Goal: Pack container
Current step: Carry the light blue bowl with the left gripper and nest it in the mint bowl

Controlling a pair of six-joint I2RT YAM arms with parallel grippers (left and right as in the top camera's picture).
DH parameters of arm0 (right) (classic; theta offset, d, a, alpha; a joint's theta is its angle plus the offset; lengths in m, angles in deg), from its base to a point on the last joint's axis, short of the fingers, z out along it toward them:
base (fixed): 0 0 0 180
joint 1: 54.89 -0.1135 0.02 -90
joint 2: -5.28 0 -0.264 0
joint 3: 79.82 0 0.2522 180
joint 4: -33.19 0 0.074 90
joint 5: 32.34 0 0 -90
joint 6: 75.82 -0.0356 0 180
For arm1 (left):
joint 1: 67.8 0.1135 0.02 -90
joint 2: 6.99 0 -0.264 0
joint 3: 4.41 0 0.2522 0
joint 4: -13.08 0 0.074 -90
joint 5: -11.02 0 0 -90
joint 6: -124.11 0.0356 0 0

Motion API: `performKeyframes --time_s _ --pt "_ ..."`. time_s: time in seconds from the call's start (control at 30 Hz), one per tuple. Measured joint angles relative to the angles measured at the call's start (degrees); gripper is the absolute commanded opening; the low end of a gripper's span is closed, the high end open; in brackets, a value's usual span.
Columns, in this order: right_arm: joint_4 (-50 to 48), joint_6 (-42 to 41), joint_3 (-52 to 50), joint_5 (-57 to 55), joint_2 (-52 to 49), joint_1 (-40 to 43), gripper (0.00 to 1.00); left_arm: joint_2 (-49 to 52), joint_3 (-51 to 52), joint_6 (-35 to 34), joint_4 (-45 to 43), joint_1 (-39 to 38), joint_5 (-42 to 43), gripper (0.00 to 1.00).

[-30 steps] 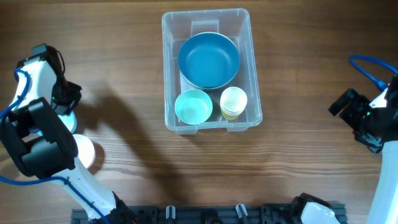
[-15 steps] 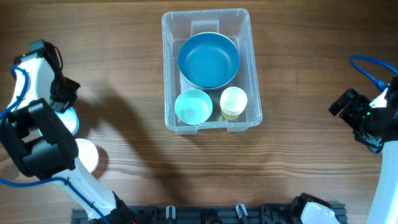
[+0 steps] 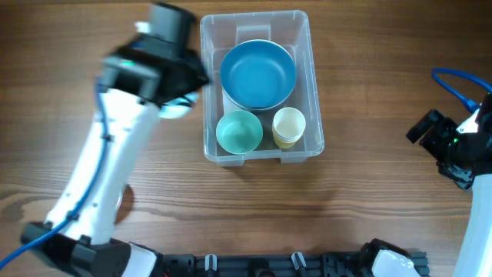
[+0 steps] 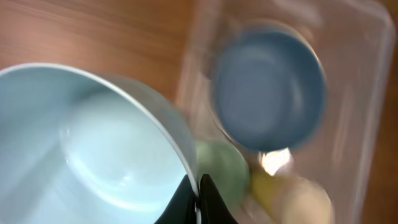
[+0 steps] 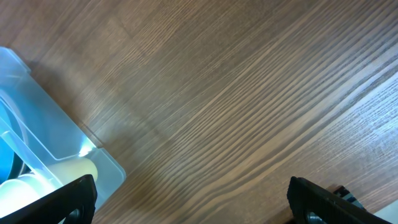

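Next, the left gripper lowers rightward in the overhead view over the small green bowl point(image 3: 239, 132) point(image 4: 222, 171), as it stands empty, to release the light blue bowl's rim.
The clear rectangular container point(image 3: 312, 92) stands at the middle back of the table. It holds a large blue bowl point(image 3: 257, 75), a small green bowl point(image 3: 239, 132) and a stack of cream cups point(image 3: 288, 127). My left gripper point(image 3: 178, 98) is at the container's left wall. It is shut on the rim of a light blue bowl point(image 3: 175, 110). In the left wrist view the fingers point(image 4: 199, 194) pinch that bowl's rim point(image 4: 93, 149) with the blurred container point(image 4: 348, 124) beyond. My right gripper point(image 5: 193, 205) is open and empty, far right of the container point(image 5: 37, 118).
A blue cable point(image 3: 453, 77) loops at the right edge above the right arm point(image 3: 450, 146). Bare wooden table point(image 3: 369, 200) lies between the container and the right arm. A black rail point(image 3: 254, 265) runs along the front edge.
My left arm has swung fast from the far left of the table to the container's left wall, carrying the light blue bowl. The right arm has not moved.
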Motion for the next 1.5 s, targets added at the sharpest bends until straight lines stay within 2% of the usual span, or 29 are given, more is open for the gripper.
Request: performKeyframes --time_s 0.17,0.4,0.47,0.53,0.57,0.63,0.67,0.93,0.97,1.0,1.1,1.37,1.5 --pt "0.0 0.0 0.0 0.0 0.0 0.0 1.0 2.9 0.0 -4.1 -0.2 -13.6 0.2 0.04" --pt "0.2 0.0 0.0 0.0 0.0 0.0 1.0 10.1 0.0 -5.8 -0.2 -18.6 0.2 0.04" --pt "0.2 0.0 0.0 0.0 0.0 0.0 1.0 12.0 0.0 -5.9 -0.2 -18.6 0.2 0.1" --pt "0.2 0.0 0.0 0.0 0.0 0.0 1.0 12.8 0.1 -5.9 -0.1 -18.6 0.2 0.23" --pt "0.2 0.0 0.0 0.0 0.0 0.0 1.0 13.1 0.1 -6.4 -0.1 -18.6 0.2 0.37" --pt "0.2 0.0 0.0 0.0 0.0 0.0 1.0 13.1 0.1 -6.3 0.0 -18.4 0.2 0.49" --pt "0.2 0.0 0.0 0.0 0.0 0.0 1.0 13.1 0.1 -6.8 0.0 -18.3 0.2 0.49" --pt "0.2 0.0 0.0 0.0 0.0 0.0 1.0 13.1 0.1 -6.8 2.4 -11.9 0.2 0.37" --pt "0.2 0.0 0.0 0.0 0.0 0.0 1.0 13.1 0.1 -6.8 2.4 -11.4 0.2 0.32" --pt "0.2 0.0 0.0 0.0 0.0 0.0 1.0 13.0 0.1 -6.8 2.3 -10.5 0.2 0.21" --pt "0.2 0.0 0.0 0.0 0.0 0.0 1.0 12.8 0.1 -6.9 1.9 -9.7 0.7 0.04" --pt "0.3 0.2 0.0 0.0 0.0 0.0 1.0 12.7 0.4 -6.8 1.9 -14.1 2.9 0.04" --pt "0.3 0.2 0.0 0.0 0.0 0.0 1.0 12.6 4.0 -6.8 -1.4 -14.3 4.2 0.04"
